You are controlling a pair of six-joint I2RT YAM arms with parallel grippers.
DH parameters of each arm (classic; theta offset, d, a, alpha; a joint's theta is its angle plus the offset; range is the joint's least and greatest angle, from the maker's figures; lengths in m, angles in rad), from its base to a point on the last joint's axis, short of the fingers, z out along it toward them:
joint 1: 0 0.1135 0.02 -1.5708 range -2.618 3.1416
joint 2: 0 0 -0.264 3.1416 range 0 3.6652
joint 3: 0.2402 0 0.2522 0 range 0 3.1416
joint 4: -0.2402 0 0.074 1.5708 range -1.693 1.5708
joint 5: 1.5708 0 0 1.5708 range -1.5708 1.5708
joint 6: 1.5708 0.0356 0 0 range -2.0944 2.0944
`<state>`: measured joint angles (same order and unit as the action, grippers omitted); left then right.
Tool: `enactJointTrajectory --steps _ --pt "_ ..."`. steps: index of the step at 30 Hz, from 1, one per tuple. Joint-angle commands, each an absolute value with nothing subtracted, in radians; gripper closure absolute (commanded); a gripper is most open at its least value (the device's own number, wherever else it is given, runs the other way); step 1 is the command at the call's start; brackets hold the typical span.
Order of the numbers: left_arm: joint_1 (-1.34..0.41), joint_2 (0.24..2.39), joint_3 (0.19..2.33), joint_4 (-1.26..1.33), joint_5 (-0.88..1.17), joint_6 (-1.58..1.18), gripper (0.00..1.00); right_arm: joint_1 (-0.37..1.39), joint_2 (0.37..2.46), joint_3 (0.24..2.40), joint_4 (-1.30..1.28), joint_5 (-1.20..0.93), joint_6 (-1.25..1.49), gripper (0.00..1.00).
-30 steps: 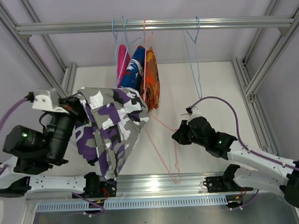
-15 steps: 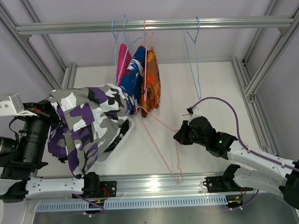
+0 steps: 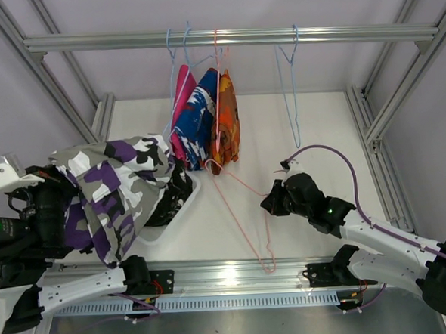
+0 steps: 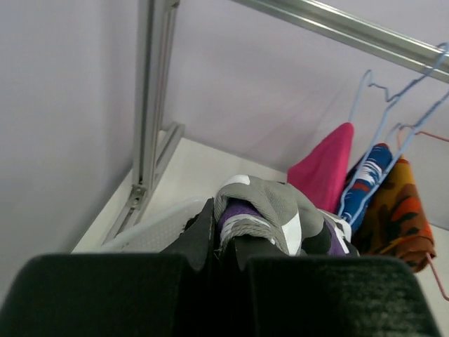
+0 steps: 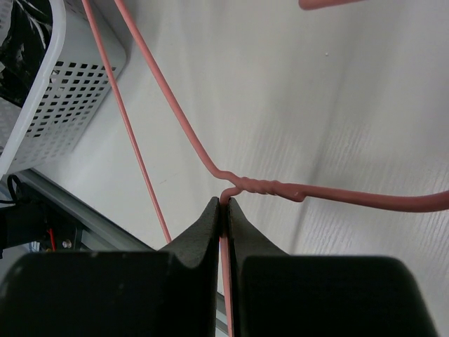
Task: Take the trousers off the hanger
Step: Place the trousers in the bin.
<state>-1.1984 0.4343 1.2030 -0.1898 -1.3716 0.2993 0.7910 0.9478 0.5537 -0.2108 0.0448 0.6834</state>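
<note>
My left gripper should next move down and outward to release the patterned trousers (image 3: 111, 190) over the white basket (image 3: 182, 213), which lies below and outward of it, since they're off any hanger.
My left gripper (image 4: 226, 226) is shut on a fold of the purple-white patterned trousers (image 3: 111, 190), which hang bunched at the far left, apart from any hanger. My right gripper (image 5: 225, 205) is shut on the twisted neck of the bare pink wire hanger (image 5: 280, 188). That hanger (image 3: 245, 218) slants across the table with nothing on it. Pink trousers (image 3: 180, 116), blue-patterned trousers (image 3: 201, 111) and orange trousers (image 3: 228, 125) hang from hangers on the rail (image 3: 336, 33). Black trousers (image 3: 176, 199) lie in the white basket (image 3: 182, 213).
An empty blue hanger (image 3: 290, 87) hangs at the right of the rail. Aluminium frame posts (image 3: 386, 104) stand along both sides of the white table (image 3: 312, 131). The basket's perforated wall (image 5: 63, 91) lies just left of the pink hanger.
My left arm has swung left with the purple-white trousers, carrying them away from the pink hanger to above the basket's left side. The right gripper and hanger have barely moved.
</note>
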Motion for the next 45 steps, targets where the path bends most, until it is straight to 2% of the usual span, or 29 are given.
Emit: enactJointTrajectory --steps 1,4,5,7,14,27,37,45 --pt "-1.12 0.443 1.232 -0.384 -1.42 0.075 1.0 0.784 0.928 0.552 -0.187 0.045 0.673 1.0" --pt "-1.104 0.468 1.291 -0.636 -1.506 -0.238 0.99 0.781 0.927 0.549 -0.187 0.04 0.672 1.0" --pt "-1.103 0.475 1.302 -0.799 -1.529 -0.299 1.0 0.779 0.925 0.548 -0.187 0.038 0.669 1.0" --pt "-1.101 0.473 1.325 -0.906 -1.529 -0.397 0.99 0.775 0.927 0.546 -0.187 0.034 0.666 1.0" --pt "-1.101 0.396 1.282 -0.807 -1.528 -0.307 0.99 0.756 0.954 0.529 -0.147 0.012 0.663 1.0" --pt "-1.085 0.428 1.302 -0.953 -1.529 -0.425 0.99 0.75 0.979 0.529 -0.138 -0.008 0.661 1.0" --pt "-0.907 0.502 1.146 -0.845 -1.529 -0.52 0.99 0.735 0.904 0.526 -0.192 -0.008 0.653 1.0" --pt "-0.781 0.59 1.083 -0.663 -1.528 -0.531 0.99 0.729 0.897 0.515 -0.195 -0.015 0.638 1.0"
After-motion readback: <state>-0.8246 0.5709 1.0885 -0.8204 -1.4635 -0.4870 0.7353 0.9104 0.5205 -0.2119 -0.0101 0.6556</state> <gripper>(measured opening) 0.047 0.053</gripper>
